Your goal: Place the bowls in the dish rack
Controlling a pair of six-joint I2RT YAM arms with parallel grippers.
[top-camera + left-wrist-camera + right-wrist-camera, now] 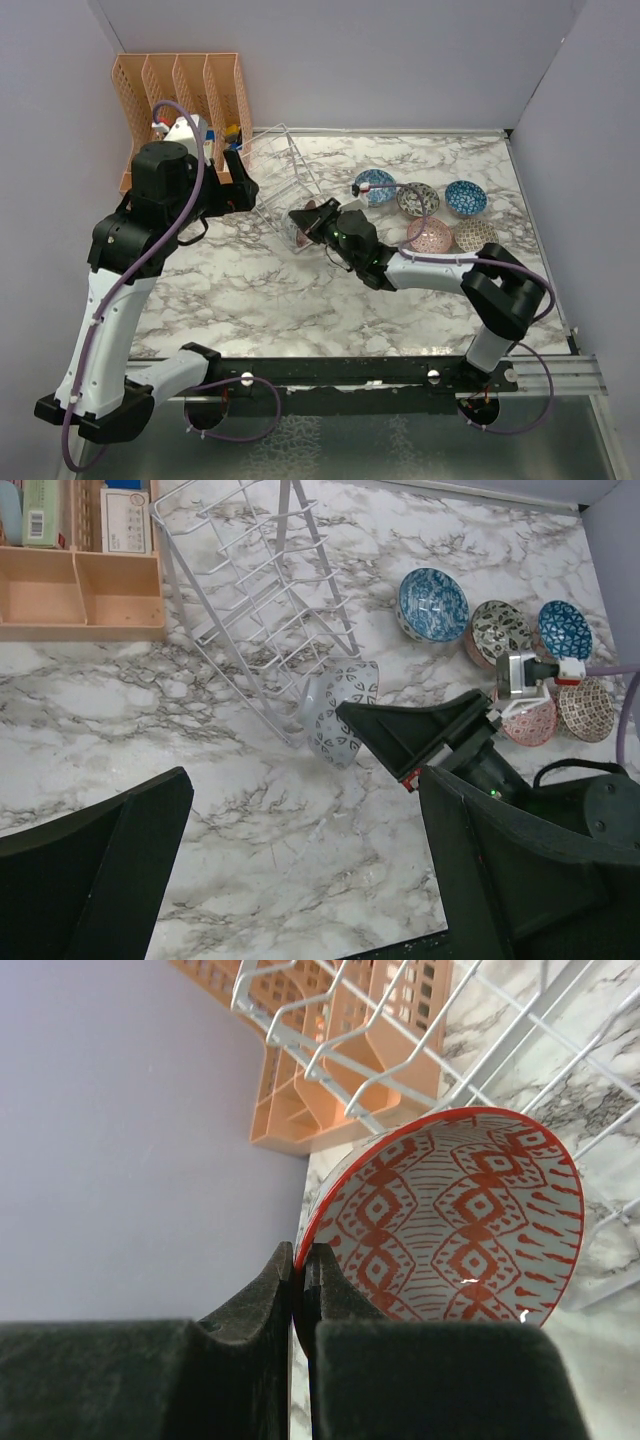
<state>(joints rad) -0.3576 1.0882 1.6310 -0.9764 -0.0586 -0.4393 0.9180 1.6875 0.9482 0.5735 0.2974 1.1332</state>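
The rack's near wires stand empty, so the right gripper should move outward and down, turning toward the back wall, to set the bowl between them.
My right gripper [300,1265] is shut on the rim of a bowl [450,1220] with a red lattice inside and a grey-white outside. It holds the bowl on its side at the near lower edge of the wire dish rack [283,170]. The left wrist view shows the same bowl [338,718] against the rack [260,600]. My left gripper [305,850] is open and empty, above the marble left of the rack. Several more bowls lie at the right: blue [376,186], grey [418,199], blue [466,197], pink [431,235], grey-white [475,235].
An orange slotted organizer [180,100] stands in the back left corner, just left of the rack, with boxes in it [125,520]. Walls close in the table at left, back and right. The right arm [440,268] stretches across the middle.
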